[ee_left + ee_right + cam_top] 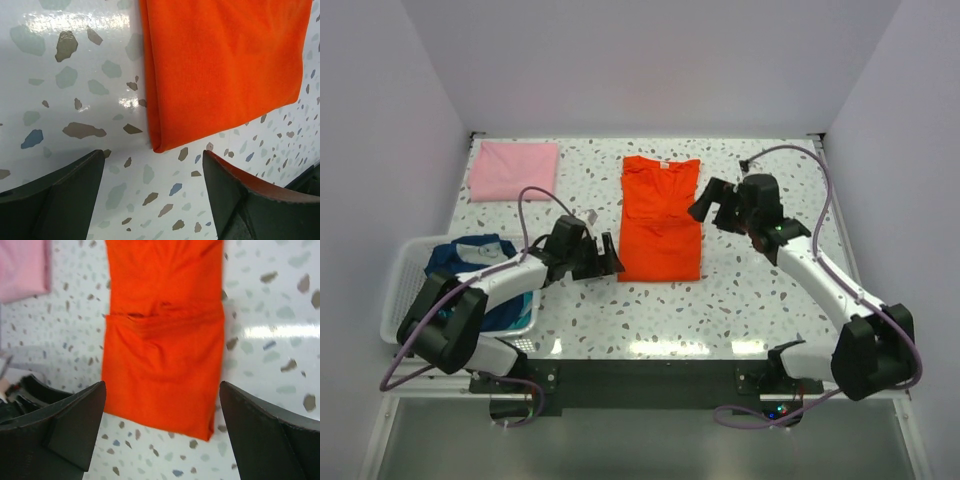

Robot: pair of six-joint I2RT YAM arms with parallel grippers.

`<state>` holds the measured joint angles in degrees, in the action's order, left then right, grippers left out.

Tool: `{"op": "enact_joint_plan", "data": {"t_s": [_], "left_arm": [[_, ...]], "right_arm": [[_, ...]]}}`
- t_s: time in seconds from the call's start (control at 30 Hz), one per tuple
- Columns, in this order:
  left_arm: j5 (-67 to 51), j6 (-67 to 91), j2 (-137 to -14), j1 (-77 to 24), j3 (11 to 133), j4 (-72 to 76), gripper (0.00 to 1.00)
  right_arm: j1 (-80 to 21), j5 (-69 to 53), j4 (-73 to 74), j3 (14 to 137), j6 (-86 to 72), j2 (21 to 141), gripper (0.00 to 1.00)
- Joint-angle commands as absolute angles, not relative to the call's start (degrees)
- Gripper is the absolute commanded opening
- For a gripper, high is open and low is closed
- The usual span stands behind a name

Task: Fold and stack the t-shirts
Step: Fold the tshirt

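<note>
I will next move my right gripper down and back onto the orange shirt's free near corner (698, 278) (207, 434), opposite my left gripper's corner, because it is below and back from my right gripper.
A bright orange-red t-shirt (660, 215) lies partly folded in the table's middle, as a long strip with its lower part doubled over. It also shows in the left wrist view (225, 65) and the right wrist view (165, 345). A pale pink t-shirt (514, 170) lies folded at the back left, and its edge shows in the right wrist view (22, 270). Dark blue and teal t-shirts (470, 262) lie in the basket. My left gripper (608, 259) is open and empty at the orange shirt's near left corner. My right gripper (710, 205) is open and empty by its right edge.
A white slatted basket (405, 275) stands at the left near the table's front edge. White walls close in the table at the back and both sides. The right arm's cable (820, 170) loops over the back right.
</note>
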<state>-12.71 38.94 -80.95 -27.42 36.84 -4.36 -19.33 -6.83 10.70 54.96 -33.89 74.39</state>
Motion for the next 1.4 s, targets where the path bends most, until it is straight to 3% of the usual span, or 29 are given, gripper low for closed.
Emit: {"op": "enact_joint_plan", "data": {"t_s": [0.0,0.33,0.43,0.5,0.63,0.83,1.03,1.37], "left_arm": [[-16.6,38.8,-83.0,-27.9,36.8,3.2,0.82],[-19.6,37.9,-89.1,-29.1,37.6,4.9,0.54],[-17.8,37.8,-89.7,-29.7,37.4,4.7,0.50],[-17.0,37.7,-90.6,-29.7,38.0,4.0,0.39],[-16.1,37.4,-92.5,-29.7,38.8,2.6,0.31],[-15.5,37.3,-93.2,-30.1,38.4,2.3,0.00],[-14.4,37.5,-91.7,-30.4,37.1,1.8,0.00],[-13.4,38.6,-89.6,-30.6,34.8,2.5,0.00]], "right_arm": [[-20.0,-0.9,14.9,49.1,-34.2,70.9,0.99],[-19.6,4.1,18.9,43.9,-32.3,64.3,0.99],[-19.3,1.9,18.2,43.3,-33.1,65.4,0.99],[-19.3,0.5,17.7,43.1,-33.5,66.3,0.99],[-19.3,-1.7,16.3,41.8,-31.8,66.6,0.99],[-19.2,-6.1,17.2,39.5,-29.8,66.9,0.99],[-19.2,-15.5,16.1,36.2,-31.1,69.8,0.98],[-19.2,-19.4,7.4,33.8,-35.2,78.6,0.67]]}}
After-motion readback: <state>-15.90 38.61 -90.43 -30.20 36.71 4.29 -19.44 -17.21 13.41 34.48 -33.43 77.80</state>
